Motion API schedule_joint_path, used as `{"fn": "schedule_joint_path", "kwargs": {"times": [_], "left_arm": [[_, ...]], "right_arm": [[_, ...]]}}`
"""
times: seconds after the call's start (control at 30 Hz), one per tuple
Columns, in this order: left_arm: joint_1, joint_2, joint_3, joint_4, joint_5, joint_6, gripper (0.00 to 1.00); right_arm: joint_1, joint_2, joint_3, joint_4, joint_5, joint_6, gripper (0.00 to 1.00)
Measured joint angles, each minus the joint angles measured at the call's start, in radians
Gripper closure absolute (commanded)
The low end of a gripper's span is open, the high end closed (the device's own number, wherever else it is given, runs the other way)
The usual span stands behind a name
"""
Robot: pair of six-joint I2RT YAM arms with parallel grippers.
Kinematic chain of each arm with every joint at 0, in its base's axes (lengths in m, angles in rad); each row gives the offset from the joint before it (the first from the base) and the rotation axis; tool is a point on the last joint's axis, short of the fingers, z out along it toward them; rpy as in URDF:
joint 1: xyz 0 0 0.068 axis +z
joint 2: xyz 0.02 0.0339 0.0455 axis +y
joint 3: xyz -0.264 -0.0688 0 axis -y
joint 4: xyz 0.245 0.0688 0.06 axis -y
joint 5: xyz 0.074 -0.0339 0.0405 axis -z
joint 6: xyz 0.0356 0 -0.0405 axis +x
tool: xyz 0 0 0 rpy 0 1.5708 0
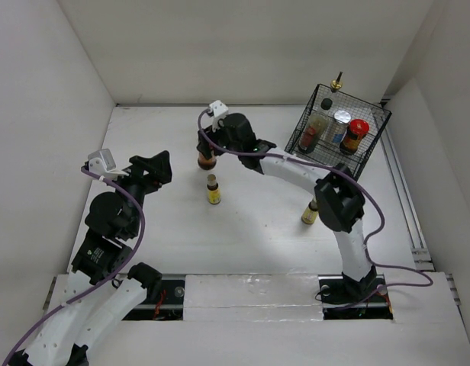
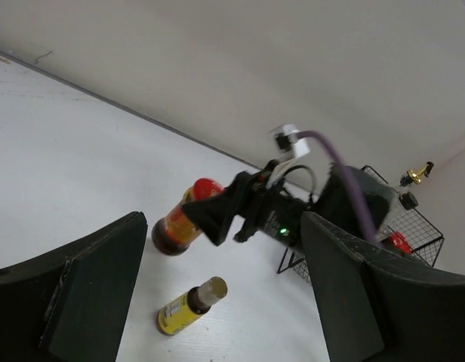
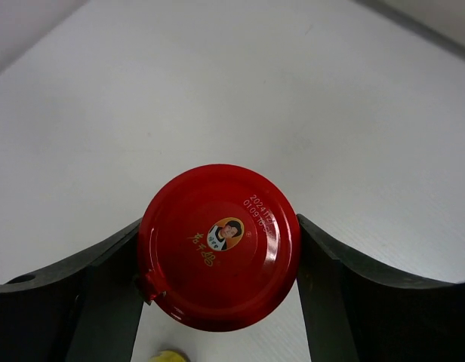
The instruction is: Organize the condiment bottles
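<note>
The near part of the basket is empty. I should next raise my right gripper, move it across to the right in the top view and lower it to release the jar there.
My right gripper (image 1: 210, 149) is shut on a red-lidded dark jar (image 1: 207, 159) at the table's middle back; its jaws press both sides of the red lid (image 3: 219, 245). I cannot tell whether the jar (image 2: 178, 226) is off the table. A brown-capped yellow bottle (image 1: 213, 190) stands just in front of it, and it also shows in the left wrist view (image 2: 189, 305). A second yellow bottle (image 1: 310, 212) stands by the right arm. My left gripper (image 1: 156, 168) is open and empty, left of the jar.
A black wire basket (image 1: 372, 145) stands at the back right. It holds a second red-lidded jar (image 1: 356, 136), a silver-capped shaker (image 1: 341, 120), a reddish-labelled clear jar (image 1: 311, 134) and a gold-spouted bottle (image 1: 336, 82). White walls enclose the table.
</note>
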Motion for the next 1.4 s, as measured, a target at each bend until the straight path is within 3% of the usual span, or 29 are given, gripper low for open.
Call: {"fn": "schedule_joint_path", "kwargs": {"times": [0.13, 0.27, 0.43, 0.6, 1.07, 1.4], "left_arm": [[0.000, 0.000, 0.000, 0.000, 0.005, 0.000, 0.21], [0.000, 0.000, 0.000, 0.000, 0.007, 0.000, 0.21], [0.000, 0.003, 0.000, 0.002, 0.009, 0.000, 0.21], [0.000, 0.017, 0.000, 0.004, 0.010, 0.000, 0.21], [0.000, 0.037, 0.000, 0.006, 0.018, 0.000, 0.21], [0.000, 0.039, 0.000, 0.006, 0.030, 0.000, 0.21]], "right_arm": [[-0.065, -0.154, -0.057, 0.024, -0.066, 0.018, 0.52], [-0.177, -0.425, -0.227, 0.115, -0.101, 0.050, 0.52], [-0.343, -0.761, -0.460, 0.198, -0.081, 0.074, 0.52], [-0.468, -0.957, -0.605, 0.164, -0.055, 0.080, 0.53], [-0.764, -0.985, -0.690, 0.046, -0.045, 0.095, 0.55], [-0.805, -0.808, -0.674, 0.084, -0.026, 0.096, 0.55]]}}
